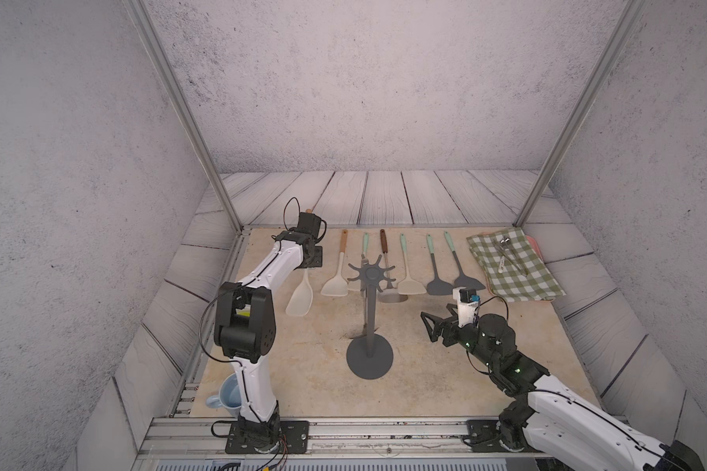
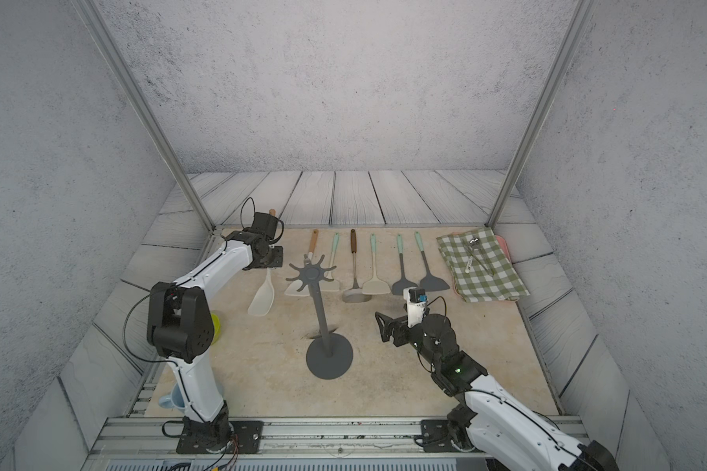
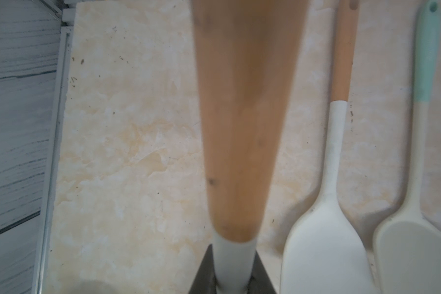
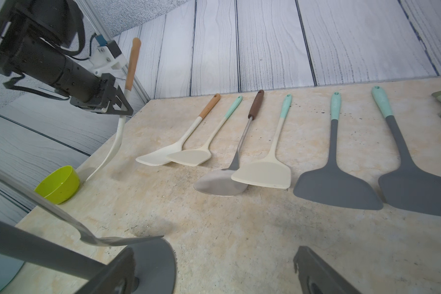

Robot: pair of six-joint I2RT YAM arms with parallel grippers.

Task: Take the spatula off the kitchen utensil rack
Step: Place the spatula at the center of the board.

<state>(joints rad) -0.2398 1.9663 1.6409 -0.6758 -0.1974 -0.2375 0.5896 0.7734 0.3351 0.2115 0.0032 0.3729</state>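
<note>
Next, my left gripper lowers toward the row of spatulas and releases the cream spatula, since the bare tabletop (image 1: 319, 277) (image 3: 294, 147) beside the row's end lies below the gripper.
My left gripper (image 1: 309, 267) (image 3: 233, 269) is shut on a cream spatula (image 1: 300, 299) (image 4: 117, 137) with a wooden handle (image 3: 239, 127). It grips the white neck just below the wood. The spatula hangs tilted at the table's back left, away from the rack, with its head low beside a green bowl. The kitchen utensil rack (image 1: 371, 272) (image 2: 313, 272) stands mid-table on its round base (image 4: 153, 264). A grey metal utensil (image 4: 122, 240) still hangs along its pole. To the right of the rack base, my right gripper (image 1: 431, 326) (image 4: 214, 275) stands open and holds nothing.
Several spatulas (image 1: 409, 265) lie in a row at the back. A green checked cloth (image 1: 515, 265) with spoons on it lies at the back right. The green bowl (image 4: 57, 184) sits at the left edge, and a blue cup (image 1: 227, 397) is by the left arm's base.
</note>
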